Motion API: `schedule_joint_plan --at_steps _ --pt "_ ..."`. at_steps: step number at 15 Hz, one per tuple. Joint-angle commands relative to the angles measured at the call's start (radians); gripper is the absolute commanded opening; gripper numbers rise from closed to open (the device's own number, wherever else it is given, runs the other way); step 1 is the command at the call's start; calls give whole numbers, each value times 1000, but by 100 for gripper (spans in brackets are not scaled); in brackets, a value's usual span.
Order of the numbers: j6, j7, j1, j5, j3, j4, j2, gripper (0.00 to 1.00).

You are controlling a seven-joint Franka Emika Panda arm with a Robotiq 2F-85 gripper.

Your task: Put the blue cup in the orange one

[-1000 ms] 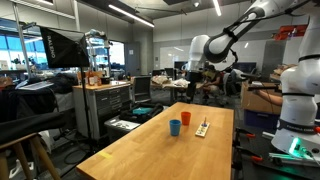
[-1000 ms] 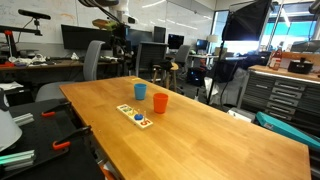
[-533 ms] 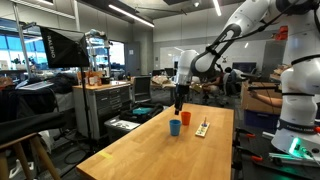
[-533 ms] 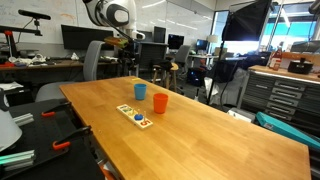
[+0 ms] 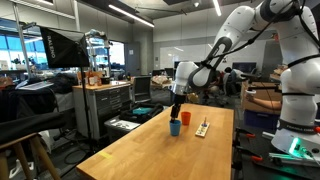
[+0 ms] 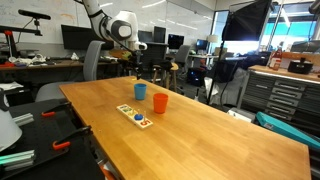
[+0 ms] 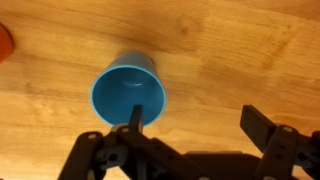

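The blue cup's rim (image 5: 171,121) (image 7: 164,99) is next for my gripper, which will come down on the side of that rim away from the orange cup.
The blue cup (image 7: 128,90) stands upright and empty on the wooden table; it shows in both exterior views (image 5: 186,118) (image 6: 140,91). The orange cup (image 5: 175,127) (image 6: 160,102) stands upright next to it, and only its edge shows at the left border of the wrist view (image 7: 4,40). My gripper (image 7: 198,122) is open and empty, hovering above the blue cup and offset to one side. One finger lies over the cup's rim and the other over bare table. In the exterior views the gripper (image 5: 178,102) (image 6: 136,68) hangs above the cups.
A small flat board with colored pieces (image 5: 202,129) (image 6: 135,115) lies on the wooden table (image 6: 200,140) close to the cups. Chairs, cabinets and lab equipment stand around the table.
The arm has moved a little way across and come down over the cups. The cups and the board have not moved.
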Motion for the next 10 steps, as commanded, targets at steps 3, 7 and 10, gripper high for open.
schedule_joint_plan --at_steps 3,7,10 --pt "91 73 43 -40 -33 28 86 100" --pt "123 104 67 -62 -70 36 120 100" --pt "152 112 80 -68 -90 36 139 73"
